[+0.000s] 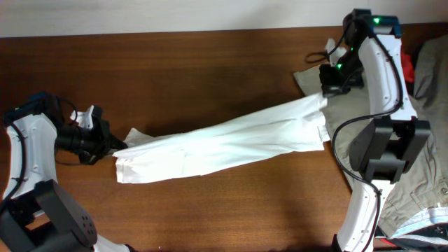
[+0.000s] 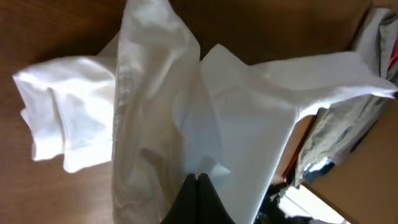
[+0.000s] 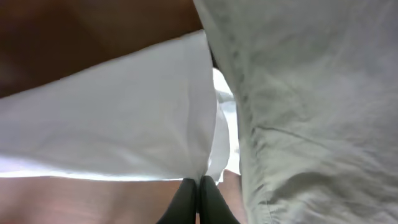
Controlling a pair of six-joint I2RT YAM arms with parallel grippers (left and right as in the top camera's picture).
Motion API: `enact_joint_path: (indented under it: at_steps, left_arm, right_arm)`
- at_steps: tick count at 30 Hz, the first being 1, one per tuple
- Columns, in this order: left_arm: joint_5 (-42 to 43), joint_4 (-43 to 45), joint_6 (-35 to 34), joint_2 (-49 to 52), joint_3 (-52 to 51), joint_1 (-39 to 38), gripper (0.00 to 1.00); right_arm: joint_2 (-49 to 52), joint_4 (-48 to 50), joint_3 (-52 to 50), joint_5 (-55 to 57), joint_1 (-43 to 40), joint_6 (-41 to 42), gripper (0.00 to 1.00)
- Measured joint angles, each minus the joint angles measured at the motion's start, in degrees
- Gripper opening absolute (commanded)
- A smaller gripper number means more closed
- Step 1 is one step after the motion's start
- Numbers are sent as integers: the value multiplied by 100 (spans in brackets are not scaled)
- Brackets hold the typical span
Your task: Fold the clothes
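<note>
My left gripper holds the pinched end of the garment and will next carry it back toward the garment's near edge and release it there, as the lower layer of the garment still lies uncovered along that edge.
The white garment (image 1: pixel 224 143) lies stretched in a long band across the brown table, from lower left to upper right. My left gripper (image 1: pixel 112 145) is shut on its left end; the left wrist view shows the black fingers (image 2: pixel 198 177) pinched on wrinkled white cloth (image 2: pixel 236 118). My right gripper (image 1: pixel 329 89) is shut on the right end, at the garment's upper corner. In the right wrist view the closed fingers (image 3: pixel 199 182) pinch the white cloth's edge (image 3: pixel 124 118). No tag shows.
A khaki-grey garment (image 1: pixel 413 175) lies at the table's right side under the right arm and fills the right of the right wrist view (image 3: pixel 311 106). A red cloth (image 1: pixel 408 66) sits at the far right. Brown table (image 1: pixel 210 63) surrounds the white garment.
</note>
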Motion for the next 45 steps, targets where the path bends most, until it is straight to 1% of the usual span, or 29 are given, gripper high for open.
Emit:
enact_joint_path:
  at_steps: [1, 7, 12, 13, 14, 15, 16, 17, 20, 23, 26, 28, 29, 30, 31, 32, 33, 36, 37, 40, 41, 42, 43, 44, 45]
  left_arm:
    - [0, -83, 61, 0, 0, 0, 0]
    - [-376, -391, 214, 0, -37, -20, 0]
    - [-461, -70, 337, 0, -763, -219, 0]
    - [-492, -68, 343, 0, -901, -216, 3]
    - [-568, -70, 339, 0, -1014, -219, 39]
    - [-649, -57, 334, 0, -1078, -216, 68]
    - [-730, -9, 337, 0, -1143, -216, 77]
    - [-787, 59, 339, 0, -1187, -216, 78]
    - [-800, 181, 308, 0, -1198, -216, 78]
    - [-629, 385, 293, 0, -1202, -219, 77]
    - [-544, 1093, 273, 0, -1246, -356, 77]
    - [-745, 1751, 74, -4, -1397, -562, 77]
    - [-868, 2024, -50, -11, -1532, -638, 71]
    - [-960, 2326, -168, -11, -1711, -708, 56]
    - [-1025, 2527, -260, -9, -1851, -732, 39]
    - [-1071, 2680, -326, -9, -1954, -737, 16]
    - [-1165, 2896, -396, -9, -2055, -737, 1]
    - [-1587, 3213, -472, -9, -2098, -732, 0]
    - [-1869, 3342, -553, -9, -2098, -697, 0]
    - [-2389, 3585, -741, -9, -2011, -87, 0]
    - [-2450, 3571, -767, -9, -1818, 144, 11]
    - [-2507, 3602, -791, -9, -1512, 372, 63]
    - [-2566, 3646, -852, -9, -1110, 570, 92]
    - [-2599, 3639, -826, -9, -754, 688, 99]
    - [-2579, 3491, -841, -9, -442, 741, 99]
  right_arm:
    - [13, -2, -315, 181, 0, 4, 4]
    - [22, -11, -1119, 859, -44, 105, 4]
    - [22, -11, -1248, 1043, -205, 304, 4]
    - [22, -11, -1248, 1056, -205, 326, 4]
    - [22, -13, -1248, 1058, -205, 339, 15]
    - [22, -13, -1248, 1073, -205, 345, 32]
    - [22, -15, -1248, 1119, -205, 356, 33]
    - [22, -15, -1248, 1139, -205, 365, 33]
    - [22, -35, -1248, 1165, -205, 367, 33]
    - [22, -39, -1248, 1156, -205, 365, 33]
    - [22, -63, -1248, 1152, -205, 367, 33]
    - [22, -76, -1248, 1134, -205, 365, 33]
    - [22, -79, -1248, 1134, -205, 367, 33]
    - [22, -79, -1248, 1132, -205, 367, 32]
    - [22, -79, -1248, 1110, -205, 367, 31]
    - [22, -85, -1248, 1073, -205, 367, 31]
    - [22, -98, -1248, 1045, -205, 367, 28]
    - [22, -133, -1248, 935, -205, 372, 27]
    - [22, -149, -1248, 892, -205, 365, 25]
    - [22, -146, -1248, 748, -173, 365, 25]
    - [22, -144, -1248, 656, -114, 369, 25]
    - [22, -116, -1248, 566, -11, 367, 26]
    - [22, -66, -1248, 483, 142, 369, 27]
    - [22, -4, -1248, 391, 334, 367, 29]
    - [22, 11, -1248, 352, 468, 363, 30]
